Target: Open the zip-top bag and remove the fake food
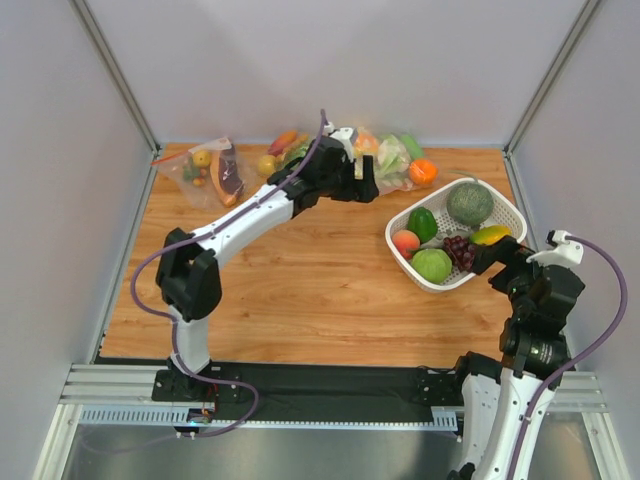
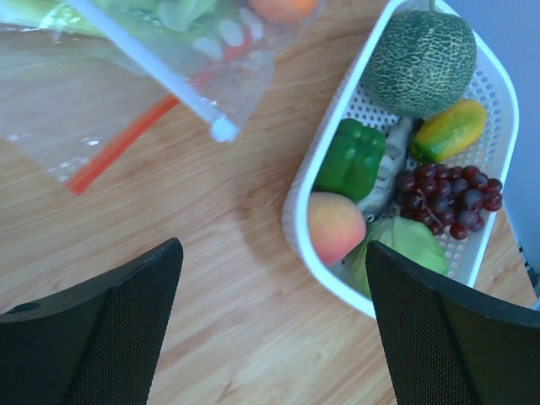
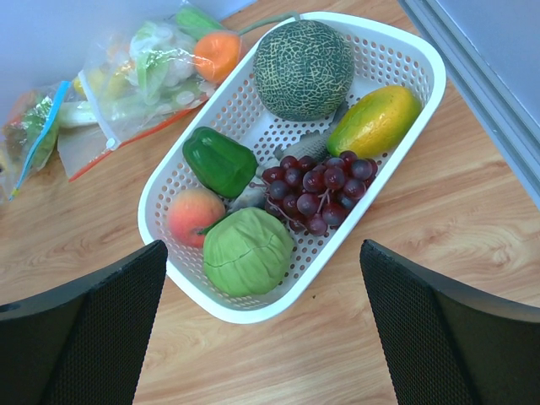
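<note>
The whitish zip strip's end nearest the basket (image 2: 223,129) sticks out clear of the food, so next I should move my left gripper down toward it to close on it.
The zip-top bag (image 1: 392,160) lies at the back of the table, clear with pale dots (image 2: 221,35) and a whitish zip strip (image 2: 160,72). Inside it I see the fake food: a round orange (image 3: 218,55), a white cauliflower with green leaves (image 3: 162,66) and a glossy green piece (image 3: 196,18). My left gripper (image 1: 362,182) hovers just in front of the bag, and in the left wrist view this gripper (image 2: 272,253) is open over bare wood. My right gripper (image 3: 262,249) is open too, near the basket's near end, holding nothing.
A white perforated basket (image 1: 400,250) at the right holds a melon (image 3: 302,67), grapes, a mango, a green pepper, a peach and a cabbage. A red-strip bag (image 2: 118,148) lies under the zip-top bag. More filled bags (image 1: 210,170) sit at the back left. Walls enclose the table.
</note>
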{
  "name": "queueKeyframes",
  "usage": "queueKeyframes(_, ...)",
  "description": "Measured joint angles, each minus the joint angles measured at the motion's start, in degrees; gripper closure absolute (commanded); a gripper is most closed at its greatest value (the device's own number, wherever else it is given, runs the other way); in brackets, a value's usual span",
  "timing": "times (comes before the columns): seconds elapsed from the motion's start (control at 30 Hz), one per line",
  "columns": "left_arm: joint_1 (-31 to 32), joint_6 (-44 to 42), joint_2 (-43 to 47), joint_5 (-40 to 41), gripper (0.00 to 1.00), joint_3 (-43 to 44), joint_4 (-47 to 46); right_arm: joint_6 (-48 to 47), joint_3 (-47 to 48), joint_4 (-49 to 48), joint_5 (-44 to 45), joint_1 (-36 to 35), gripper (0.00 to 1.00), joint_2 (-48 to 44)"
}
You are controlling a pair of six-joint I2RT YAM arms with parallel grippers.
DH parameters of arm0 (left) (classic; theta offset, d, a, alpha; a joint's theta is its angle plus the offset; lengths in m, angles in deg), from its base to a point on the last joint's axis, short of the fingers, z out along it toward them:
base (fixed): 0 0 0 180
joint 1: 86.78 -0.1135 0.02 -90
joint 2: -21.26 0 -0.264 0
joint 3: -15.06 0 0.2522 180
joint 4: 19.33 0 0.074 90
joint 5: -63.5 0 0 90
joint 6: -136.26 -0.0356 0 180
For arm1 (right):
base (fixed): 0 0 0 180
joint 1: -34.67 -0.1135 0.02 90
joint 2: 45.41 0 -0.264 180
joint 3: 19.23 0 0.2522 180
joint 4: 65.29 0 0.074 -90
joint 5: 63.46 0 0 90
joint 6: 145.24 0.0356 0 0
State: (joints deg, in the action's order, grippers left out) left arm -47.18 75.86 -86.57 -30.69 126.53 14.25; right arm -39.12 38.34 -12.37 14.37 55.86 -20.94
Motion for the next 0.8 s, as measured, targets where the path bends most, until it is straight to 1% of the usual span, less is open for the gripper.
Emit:
queueKeyframes(0.13, 3.52, 2.08, -7.82, 1.05, 0.04, 8.07, -0.63, 0.37, -0.48, 0.13, -1.11, 0.0, 0.02, -1.92)
queueKeyframes(0.27, 5.86, 4.24, -12.61, 3.17, 0.05, 12.02, -1.51, 0.46, -0.59, 0.81, -2.21, 0.0, 0.02, -3.28)
queueKeyframes(0.43, 6.08, 6.67, -15.8, 6.51, 0.05, 13.05, -2.08, 0.55, -0.66, 1.05, -3.13, 0.0, 0.03, -4.02)
queueKeyframes(0.6, 5.6, 7.98, -16.68, 10.12, 0.05, 13.14, -2.71, 0.55, -0.72, 1.07, -3.41, 0.0, 0.03, -4.33)
queueKeyframes(0.8, 5.53, 8.98, -20.61, 11.61, 0.06, 17.29, -3.52, 0.57, -0.76, 1.09, -3.45, 0.0, 0.03, -4.55)
